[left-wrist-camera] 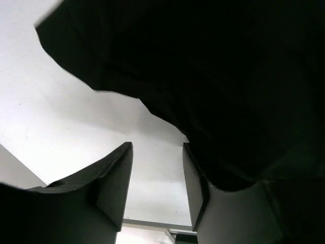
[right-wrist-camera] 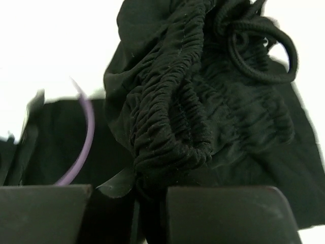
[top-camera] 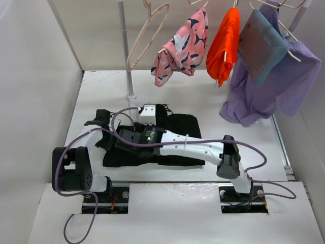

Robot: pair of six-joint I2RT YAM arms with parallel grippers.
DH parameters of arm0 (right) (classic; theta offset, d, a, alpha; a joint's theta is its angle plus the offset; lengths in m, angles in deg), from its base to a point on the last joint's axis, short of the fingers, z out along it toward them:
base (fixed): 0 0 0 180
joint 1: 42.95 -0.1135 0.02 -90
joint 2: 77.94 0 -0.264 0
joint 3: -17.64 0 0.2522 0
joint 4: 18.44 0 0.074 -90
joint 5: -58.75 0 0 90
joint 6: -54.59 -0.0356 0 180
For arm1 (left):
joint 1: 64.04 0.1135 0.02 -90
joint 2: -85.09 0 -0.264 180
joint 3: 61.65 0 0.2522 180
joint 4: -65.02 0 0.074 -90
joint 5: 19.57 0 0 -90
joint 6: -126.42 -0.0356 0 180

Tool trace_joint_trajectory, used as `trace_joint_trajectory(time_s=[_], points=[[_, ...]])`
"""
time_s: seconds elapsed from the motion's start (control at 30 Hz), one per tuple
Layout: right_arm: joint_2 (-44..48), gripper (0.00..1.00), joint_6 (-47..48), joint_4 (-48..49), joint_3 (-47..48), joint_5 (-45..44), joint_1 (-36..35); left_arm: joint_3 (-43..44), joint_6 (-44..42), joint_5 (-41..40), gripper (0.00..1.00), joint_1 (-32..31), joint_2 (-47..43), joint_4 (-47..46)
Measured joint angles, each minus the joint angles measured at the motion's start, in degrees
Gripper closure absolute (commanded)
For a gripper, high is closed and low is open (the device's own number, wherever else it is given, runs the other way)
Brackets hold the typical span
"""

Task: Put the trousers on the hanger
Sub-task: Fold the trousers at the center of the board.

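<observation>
My right gripper should draw back and to the left in the top view over black cloth (right-wrist-camera: 104, 147) that spreads beside the waistband (right-wrist-camera: 172, 117), then release the waistband.
The black trousers (top-camera: 180, 136) lie in a heap on the white table, mostly under my two arms. My right gripper (top-camera: 154, 109) is over their middle. In the right wrist view it (right-wrist-camera: 150, 203) is shut on the gathered elastic waistband (right-wrist-camera: 172, 117), and the drawstring loops (right-wrist-camera: 261, 51) sit above it. My left gripper (top-camera: 99, 121) is at the heap's left edge. In the left wrist view it (left-wrist-camera: 157, 175) stands open with bare table between the fingers (left-wrist-camera: 116, 178), and trouser cloth (left-wrist-camera: 228, 86) drapes over the right finger. The pale beige hanger (top-camera: 147, 35) hangs empty from the rack at the back.
A vertical rack pole (top-camera: 124, 46) stands on the table behind the trousers. Along the rack hang a pink patterned garment (top-camera: 183, 48), an orange one (top-camera: 223, 43) and a purple one (top-camera: 271, 86). White walls close in the left and right sides.
</observation>
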Motion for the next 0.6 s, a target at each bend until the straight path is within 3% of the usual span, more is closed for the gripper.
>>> trace_joint_trajectory(time_s=[0.07,0.37,0.4,0.43,0.5,0.57,0.6], points=[[-0.4,1.00,2.9,4.3,-2.4,3.4,-0.3,0.0,0.6,-0.5,0.48,0.0,-0.4,0.1],[-2.6,1.00,18.9,24.2,-8.2,17.2,0.0,4.0,4.3,-2.7,0.39,3.5,-0.7,2.3],[-3.3,0.95,21.1,26.2,-8.2,18.3,0.0,4.0,4.7,-2.9,0.36,3.8,-0.6,2.4],[-4.1,0.72,23.5,28.3,-8.2,19.8,0.0,4.0,5.1,-3.2,0.32,4.0,-0.3,2.5],[-5.9,0.42,28.1,31.9,-8.1,23.3,0.0,4.1,5.7,-4.0,0.22,5.2,0.3,2.8],[-8.7,0.18,32.8,33.4,-6.7,27.3,-0.1,5.1,6.7,-5.0,0.18,7.4,1.2,3.8],[-10.6,0.16,35.2,33.3,-5.3,28.9,-0.2,6.3,7.2,-5.3,0.15,8.7,1.7,4.6]])
